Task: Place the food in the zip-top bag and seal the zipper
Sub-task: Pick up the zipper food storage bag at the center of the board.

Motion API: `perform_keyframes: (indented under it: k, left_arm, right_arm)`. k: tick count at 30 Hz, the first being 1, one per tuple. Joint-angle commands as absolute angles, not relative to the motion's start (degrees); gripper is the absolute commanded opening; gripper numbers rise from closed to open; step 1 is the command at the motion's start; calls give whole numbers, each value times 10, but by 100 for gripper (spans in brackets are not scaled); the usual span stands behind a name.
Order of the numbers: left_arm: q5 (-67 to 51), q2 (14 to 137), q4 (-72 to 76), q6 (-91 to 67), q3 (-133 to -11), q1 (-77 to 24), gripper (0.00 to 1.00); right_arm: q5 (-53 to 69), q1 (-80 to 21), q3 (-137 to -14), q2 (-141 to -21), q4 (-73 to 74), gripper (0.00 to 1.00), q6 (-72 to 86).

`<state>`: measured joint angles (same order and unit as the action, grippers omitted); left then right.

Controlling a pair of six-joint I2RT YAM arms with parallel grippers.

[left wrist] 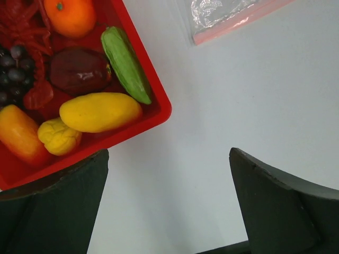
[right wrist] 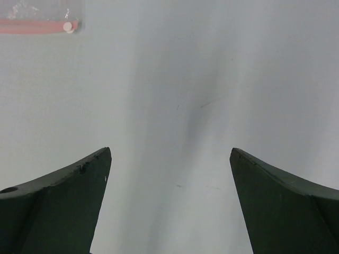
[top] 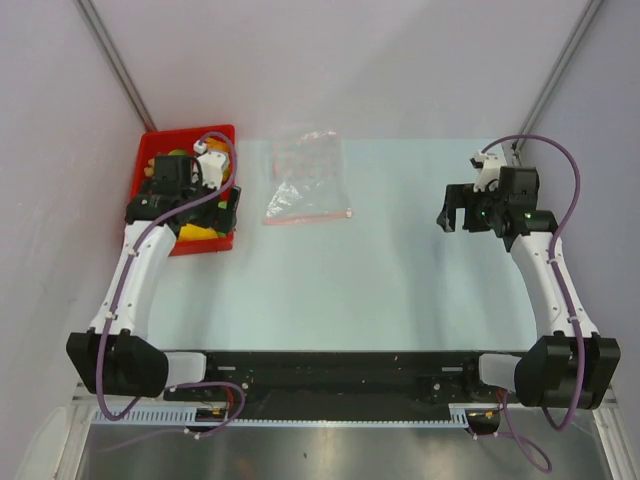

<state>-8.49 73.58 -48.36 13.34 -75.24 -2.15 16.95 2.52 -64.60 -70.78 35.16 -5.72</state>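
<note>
The zipper's tray-side half [top: 288, 220] [left wrist: 229, 25] is below my left gripper and to its right in the top view, so next I will swing that way, turn and lower to straddle it.
The toy food lies in a red tray [left wrist: 159, 114] at the far left: an orange [left wrist: 70, 16], a green cucumber [left wrist: 126, 64], a yellow mango [left wrist: 100, 111], a small yellow piece [left wrist: 59, 136], an orange piece [left wrist: 20, 135], a dark red piece [left wrist: 79, 70] and dark grapes [left wrist: 13, 66]. The clear zip-top bag [top: 305, 175] lies flat at the table's far middle, its red zipper [top: 308, 216] along the near edge. The zipper also shows in the left wrist view [left wrist: 238, 21] and in the right wrist view [right wrist: 37, 26]. My left gripper [left wrist: 168, 174] is open and empty, hovering by the tray's corner. My right gripper [right wrist: 169, 169] is open and empty over bare table at the right.
The tray [top: 222, 135] sits against the left wall. A white slider tab [right wrist: 68, 26] sits at the zipper's right end. The pale table [top: 350, 290] stretches between the two arms. Grey walls close in at left, back and right.
</note>
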Motion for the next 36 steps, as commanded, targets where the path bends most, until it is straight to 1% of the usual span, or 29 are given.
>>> perform_keyframes:
  k: [1, 4, 8, 11, 13, 17, 18, 22, 27, 28, 29, 32, 36]
  left_arm:
    - [-8, 736, -443, 197, -773, -69, 100]
    - [43, 751, -391, 215, -787, -97, 100]
    - [119, 782, -314, 297, -781, -147, 100]
    - [121, 805, -259, 371, -765, -192, 100]
    - [127, 825, -232, 392, -764, -225, 100]
    - [78, 893, -253, 431, -792, -251, 100]
    - [51, 919, -247, 432, -796, -255, 100]
    - [47, 991, -206, 459, -803, -269, 99]
    - [33, 1055, -155, 473, -811, -282, 96]
    - [28, 1066, -148, 478, -809, -285, 94]
    - [28, 1073, -140, 481, -808, -286, 89]
    - [37, 1099, -123, 494, -805, -293, 81]
    - [54, 1128, -93, 513, -800, -306, 79]
  right_arm:
    - [166, 31, -652, -693, 315, 100, -28]
    - [161, 61, -639, -680, 275, 100, 8]
    - [251, 119, -641, -685, 257, 100, 20]
    - [278, 135, -650, -712, 278, 100, 19]
    - [289, 135, -653, -729, 298, 100, 13]
    - [328, 132, -652, -759, 316, 100, 3]
    - [330, 130, -650, -760, 314, 100, 2]
    - [326, 120, -647, -759, 313, 99, 2]
    - [325, 105, -648, -767, 318, 100, -14]
    - [323, 103, -648, -770, 319, 100, -14]
    - [322, 100, -648, -772, 319, 100, -14]
    - [321, 100, -648, -775, 318, 100, -15]
    - [320, 101, -644, -782, 319, 100, -17]
